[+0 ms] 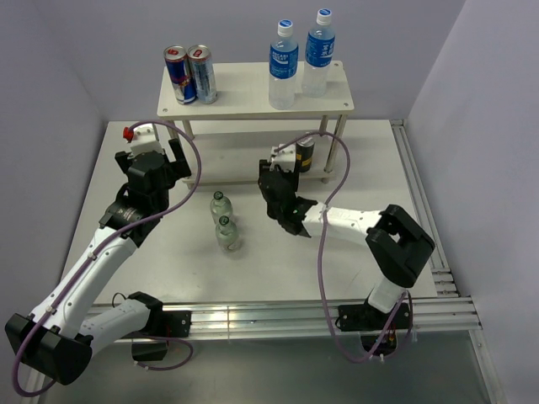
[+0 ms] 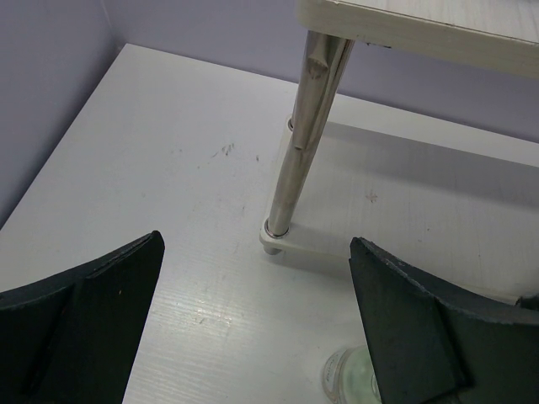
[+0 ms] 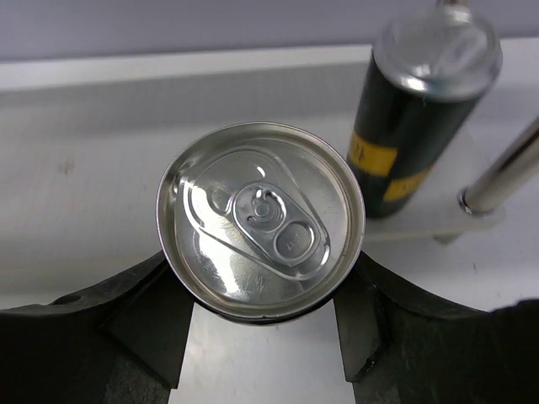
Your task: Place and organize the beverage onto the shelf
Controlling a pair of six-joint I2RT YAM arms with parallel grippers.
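Note:
My right gripper will next move outward over the shelf's lower board, lower the silver-topped can next to the standing one and let go of it, because that part of the board is empty.
My right gripper (image 3: 263, 282) is shut on a dark silver-topped can (image 3: 261, 215), held upright just in front of the shelf's lower board (image 3: 101, 101). A second dark can (image 3: 421, 109) stands on that board beside a shelf leg (image 3: 501, 172). In the top view the right gripper (image 1: 285, 168) hides its can, and the other can (image 1: 305, 154) shows on the lower tier. Two blue-labelled bottles (image 1: 284, 63) (image 1: 319, 50) stand on the shelf top (image 1: 244, 94). Two green-capped bottles (image 1: 221, 204) (image 1: 227, 233) stand on the table. My left gripper (image 1: 173, 153) (image 2: 254, 244) is open and holds nothing.
Two tall blue-and-silver cans (image 1: 179, 74) (image 1: 202, 73) stand at the left end of the shelf top. In the left wrist view a shelf leg (image 2: 303, 143) rises ahead, with a green-capped bottle (image 2: 349, 374) beside the right finger. Walls close in at left, back and right.

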